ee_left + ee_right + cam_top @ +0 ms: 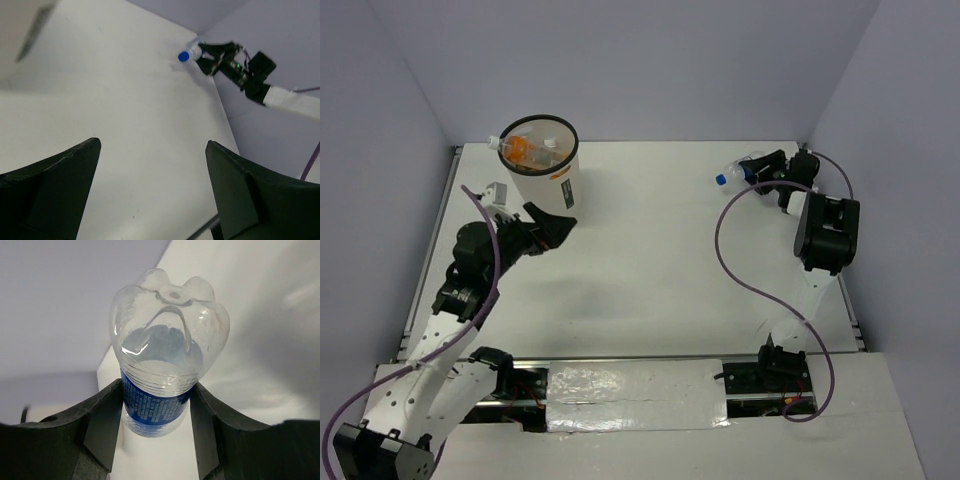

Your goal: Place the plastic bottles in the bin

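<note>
The bin's rim stands above the low-held bottle, so the robot's right gripper needs to lift, move left in the top view over the bin's opening, and let the bottle go.
The white bin with a black rim stands at the table's far left. A bottle with an orange label and other clear ones lie inside it. My left gripper is open and empty just in front of the bin; its fingers frame bare table. My right gripper is at the far right corner, shut on the clear bottle with a blue label. Its blue cap points left, low over the table. The left wrist view also shows this bottle in the right gripper.
The purple-grey walls close in on the right gripper at the back right corner. The right arm's purple cable loops over the right half of the table. The bin's side with its dark label is blurred at the left wrist view's upper left.
</note>
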